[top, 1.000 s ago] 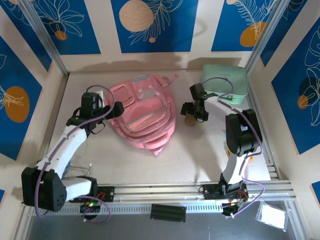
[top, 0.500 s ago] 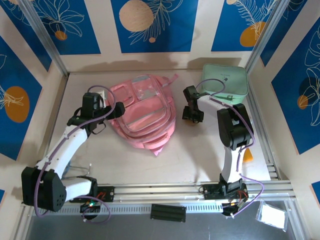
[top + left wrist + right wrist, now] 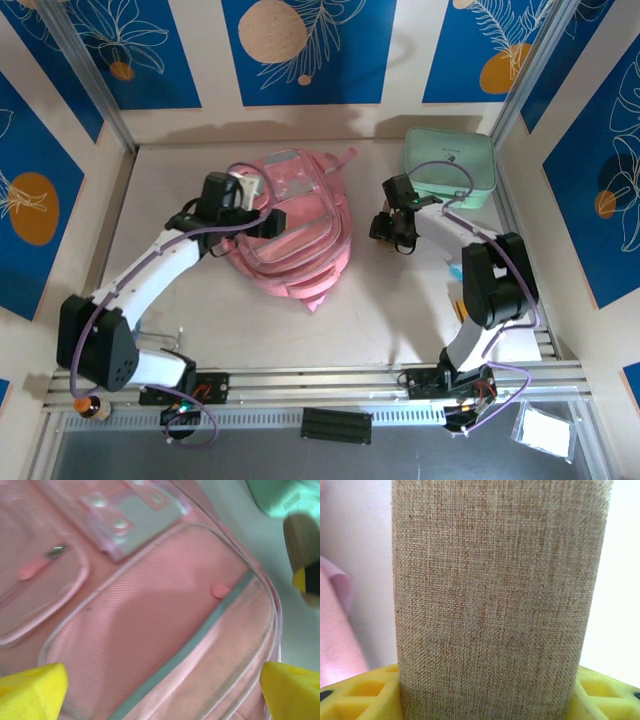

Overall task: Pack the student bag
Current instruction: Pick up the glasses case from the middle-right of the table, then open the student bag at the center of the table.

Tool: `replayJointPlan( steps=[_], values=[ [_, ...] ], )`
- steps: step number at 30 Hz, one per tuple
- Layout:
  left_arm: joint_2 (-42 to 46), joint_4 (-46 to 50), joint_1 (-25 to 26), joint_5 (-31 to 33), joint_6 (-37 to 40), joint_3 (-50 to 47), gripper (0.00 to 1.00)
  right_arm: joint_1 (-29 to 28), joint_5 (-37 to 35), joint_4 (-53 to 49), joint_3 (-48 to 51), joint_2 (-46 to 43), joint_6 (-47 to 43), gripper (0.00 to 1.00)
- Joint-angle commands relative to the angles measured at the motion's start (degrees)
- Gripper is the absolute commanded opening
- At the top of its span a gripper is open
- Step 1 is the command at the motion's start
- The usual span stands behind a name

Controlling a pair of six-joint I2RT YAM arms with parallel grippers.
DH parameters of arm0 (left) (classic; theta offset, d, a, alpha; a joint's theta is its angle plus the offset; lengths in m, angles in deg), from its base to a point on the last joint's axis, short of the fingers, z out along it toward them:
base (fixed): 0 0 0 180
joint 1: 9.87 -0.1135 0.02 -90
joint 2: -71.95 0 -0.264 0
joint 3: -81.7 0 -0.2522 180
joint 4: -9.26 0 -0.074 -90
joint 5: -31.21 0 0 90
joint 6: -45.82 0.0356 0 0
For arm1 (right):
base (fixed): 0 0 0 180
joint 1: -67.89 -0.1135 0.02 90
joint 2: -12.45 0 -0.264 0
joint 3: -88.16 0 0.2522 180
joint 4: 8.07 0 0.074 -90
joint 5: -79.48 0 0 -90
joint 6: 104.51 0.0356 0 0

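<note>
The grey-edged zipper seam is next for my left gripper, which will turn and lower past its grey strip onto the seam.
The student bag (image 3: pixel 300 240) lies flat in the middle of the table, pink with pale grey strips, front pockets up. My left gripper (image 3: pixel 265 222) hovers over its left half, open. In the left wrist view the yellow fingertips (image 3: pixel 30 690) stand wide apart over the bag's front pocket (image 3: pixel 150 630), with nothing between them. My right gripper (image 3: pixel 393 232) is to the right of the bag, above the table. It is shut on an upright tan woven-fabric thing (image 3: pixel 495 590), which sits between its yellow fingers (image 3: pixel 355 692). That tan thing (image 3: pixel 300 540) also shows at the right edge of the left wrist view.
A mint green hard case (image 3: pixel 448 165) stands at the back right, just behind the right gripper. Walls close the table on three sides. A rail runs along the near edge, with a black block (image 3: pixel 335 425) and a white card (image 3: pixel 545 432) beyond it.
The left arm swung right from the bag's left edge to over the bag. The right gripper closed on the tan thing that stood on the table beside it.
</note>
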Motion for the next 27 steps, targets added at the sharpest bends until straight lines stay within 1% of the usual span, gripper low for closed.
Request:
replayJointPlan(
  steps=[1, 3, 5, 8, 12, 14, 16, 19, 23, 27],
  values=[
    [-2.9, 5.2, 4.6, 2.7, 10.1, 3.7, 0.96, 0.2, 4.4, 3.0, 2.4, -3.4, 2.3, 0.52],
    [-4.8, 7.1, 6.8, 5.6, 12.6, 5.3, 0.93, 0.4, 5.0, 3.4, 3.5, -4.7, 3.1, 0.52],
    [-6.6, 8.9, 8.8, 7.9, 15.7, 6.6, 0.88, 0.7, 5.0, 3.5, 4.2, -5.7, 3.8, 0.52],
    [-9.1, 11.5, 12.4, 13.7, 21.3, 7.1, 0.81, 1.2, 5.3, 3.6, 4.8, -6.7, 4.7, 0.52],
    [-11.9, 13.1, 14.9, 19.2, 23.2, 7.5, 0.73, 1.8, 5.7, 3.4, 4.7, -6.6, 5.2, 0.52],
    [-12.7, 13.0, 15.8, 20.5, 23.7, 7.5, 0.68, 1.9, 6.0, 3.4, 4.6, -6.3, 5.3, 0.52],
    [-13.4, 12.6, 16.5, 20.9, 24.2, 7.4, 0.66, 1.9, 6.4, 3.4, 4.5, -6.1, 5.6, 0.52],
    [-14.5, 13.1, 16.9, 19.7, 25.7, 7.6, 0.58, 2.0, 7.0, 3.4, 4.4, -6.1, 6.0, 0.52],
    [-16.5, 14.1, 17.0, 22.2, 26.8, 9.1, 0.48, 2.0, 7.7, 3.4, 4.4, -6.6, 6.1, 0.52],
    [-19.0, 14.8, 17.0, 23.9, 27.2, 10.9, 0.46, 2.3, 8.2, 3.5, 4.6, -7.1, 6.3, 0.52]
  ],
)
